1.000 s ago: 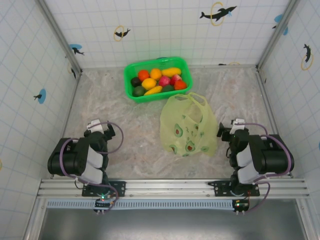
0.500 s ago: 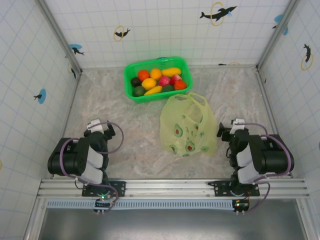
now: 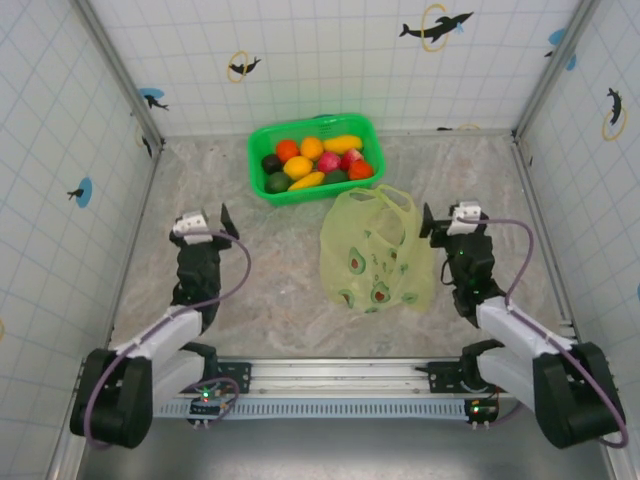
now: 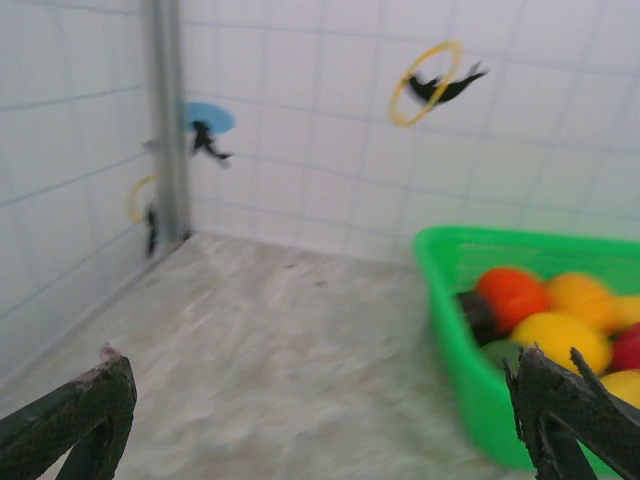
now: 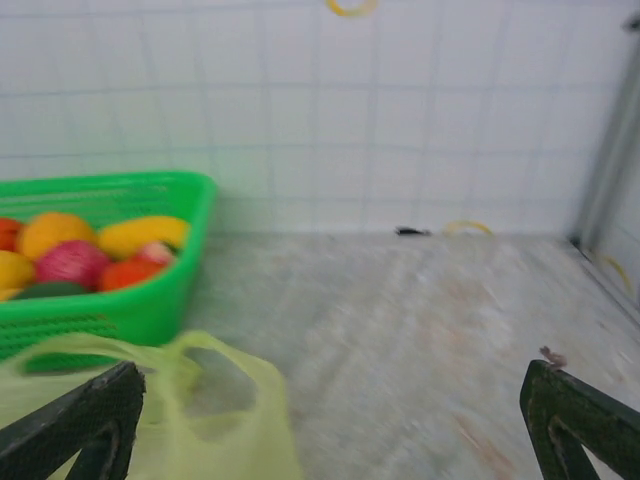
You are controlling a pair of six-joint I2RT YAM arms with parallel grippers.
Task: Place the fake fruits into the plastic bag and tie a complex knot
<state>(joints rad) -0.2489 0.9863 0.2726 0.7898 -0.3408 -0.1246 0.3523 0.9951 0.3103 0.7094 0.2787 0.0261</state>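
Observation:
I should next tip my right gripper downward and lower it across onto the bag's upper film by the handle (image 3: 400, 231) (image 5: 238, 445), because that film is below it, toward my left gripper.
The fake fruits (image 3: 312, 160), orange, yellow, red, pink and dark, lie piled in a bright green basket (image 3: 262, 182) at the back of the table. In the left wrist view these fruits (image 4: 545, 315) are at the right. The plastic bag (image 3: 375, 255) lies flat in front of the basket, its two loop handles toward it. No knot is in view. My left gripper (image 3: 207, 219) hovers open, left of the bag, with nothing between its fingers. My right gripper (image 3: 446, 219) is open and empty beside the bag's right edge. The bag's handle (image 5: 215, 385) shows near its left finger.
The basket wall (image 4: 465, 350) stands right of the left gripper (image 4: 325, 400); the basket (image 5: 150, 305) is also left of the right gripper (image 5: 330, 410). Tiled walls close the table on three sides. Bare marbled tabletop (image 3: 265, 265) lies between the left gripper and the bag.
Both arms have unfolded from their tucked poses at the near rail and reached forward over the table. Both grippers stay open. Bag, basket and fruits have not moved.

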